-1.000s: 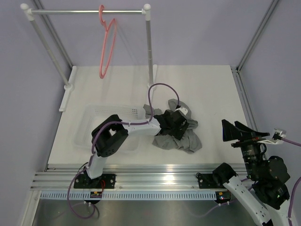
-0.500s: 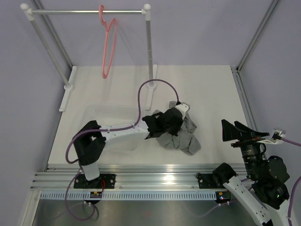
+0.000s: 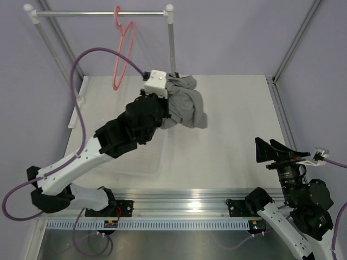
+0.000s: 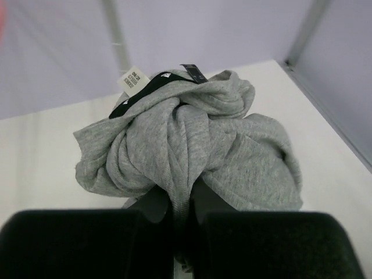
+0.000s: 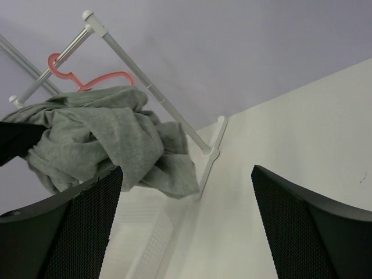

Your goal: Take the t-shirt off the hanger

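My left gripper holds the fold of the t-shirt and should next lower to the left in the top view and let go of it, as the clear plastic basket [image 3: 139,158] is below it on that side.
The grey t-shirt [image 3: 187,105] hangs bunched in the air over the back middle of the table, off the hanger. My left gripper [image 3: 172,110] is shut on it. In the left wrist view a fold of the t-shirt [image 4: 192,139] is pinched in my left gripper [image 4: 181,203], with a white label at the top. The pink hanger [image 3: 122,54] hangs bare on the rail, just left of the shirt. The right wrist view shows the t-shirt [image 5: 104,139] in front of the hanger [image 5: 87,78]. At the near right, my right gripper [image 3: 274,147] stands open and holds nothing.
The white-and-silver clothes rail [image 3: 103,13] spans the back left, and its right post [image 3: 172,54] stands right behind the shirt. A clear plastic basket [image 3: 146,162] sits on the table's near left, partly under my left arm. Metal frame posts flank the table.
My left gripper shut on the t-shirt where it lay on the table, then lifted it up and back toward the rail. The right arm has not moved.
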Controlling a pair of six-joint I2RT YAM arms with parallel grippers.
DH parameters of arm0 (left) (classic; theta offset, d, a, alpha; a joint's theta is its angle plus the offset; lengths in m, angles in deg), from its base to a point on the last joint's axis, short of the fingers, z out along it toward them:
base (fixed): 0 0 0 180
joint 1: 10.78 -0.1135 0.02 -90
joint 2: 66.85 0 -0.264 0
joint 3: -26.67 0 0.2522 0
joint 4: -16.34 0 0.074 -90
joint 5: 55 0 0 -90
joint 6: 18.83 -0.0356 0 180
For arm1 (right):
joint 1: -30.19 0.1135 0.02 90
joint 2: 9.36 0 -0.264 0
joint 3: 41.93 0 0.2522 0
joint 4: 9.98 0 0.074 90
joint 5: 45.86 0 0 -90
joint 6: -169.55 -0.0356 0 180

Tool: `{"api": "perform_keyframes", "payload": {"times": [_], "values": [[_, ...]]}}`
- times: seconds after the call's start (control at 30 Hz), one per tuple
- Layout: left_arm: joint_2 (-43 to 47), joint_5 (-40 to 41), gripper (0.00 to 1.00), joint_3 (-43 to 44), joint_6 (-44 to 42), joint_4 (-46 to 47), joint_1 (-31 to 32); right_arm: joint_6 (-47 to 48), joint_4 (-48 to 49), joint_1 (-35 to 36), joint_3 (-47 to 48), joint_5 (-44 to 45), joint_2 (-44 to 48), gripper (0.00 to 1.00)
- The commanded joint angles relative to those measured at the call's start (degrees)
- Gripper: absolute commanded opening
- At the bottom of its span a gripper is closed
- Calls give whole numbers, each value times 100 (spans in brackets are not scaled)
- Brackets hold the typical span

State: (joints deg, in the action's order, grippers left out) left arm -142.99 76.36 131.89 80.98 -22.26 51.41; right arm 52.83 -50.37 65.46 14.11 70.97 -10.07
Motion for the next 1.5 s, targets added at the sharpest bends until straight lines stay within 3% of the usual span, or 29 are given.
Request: {"api": "perform_keyframes", "payload": {"times": [0.0,0.13,0.33,0.47,0.53,0.63,0.77,1.03,1.2,1.33,1.37,1.43,1.47], "values": [[827,1620,0,-424,-365,-188,-198,35,220,42,-27,7,-34,100],[2003,1497,0,-1059,-374,-21,-594,53,237,42,-62,-37,-96,99],[2753,2410,0,-1927,-278,-12,-708,44,229,42,-53,-37,-149,100],[3105,1982,0,-2562,275,-3,-1121,35,220,42,-71,-29,-122,99],[3166,1536,0,-2903,460,110,-1446,44,220,42,-71,-37,-114,99],[3219,640,0,-3458,329,1049,-1806,53,255,42,-80,-90,-140,100],[3123,126,0,-4170,452,2000,-2009,79,229,42,-45,-125,-280,100],[2586,398,0,-4707,1162,2177,-2290,106,202,42,-27,-108,-193,100],[2788,1284,0,-5286,1971,1860,-2440,114,194,42,-18,-108,-131,100],[2692,1506,0,-5454,2200,1720,-2510,88,211,42,-18,-108,-262,100],[2631,1541,3,-5455,2271,1589,-2510,79,220,42,-10,-116,-315,100],[2464,1541,62,-5446,2517,1456,-2528,79,211,42,8,-134,-455,99],[2420,1541,82,-5428,2613,1290,-2528,53,211,42,17,-108,-500,100]]}}
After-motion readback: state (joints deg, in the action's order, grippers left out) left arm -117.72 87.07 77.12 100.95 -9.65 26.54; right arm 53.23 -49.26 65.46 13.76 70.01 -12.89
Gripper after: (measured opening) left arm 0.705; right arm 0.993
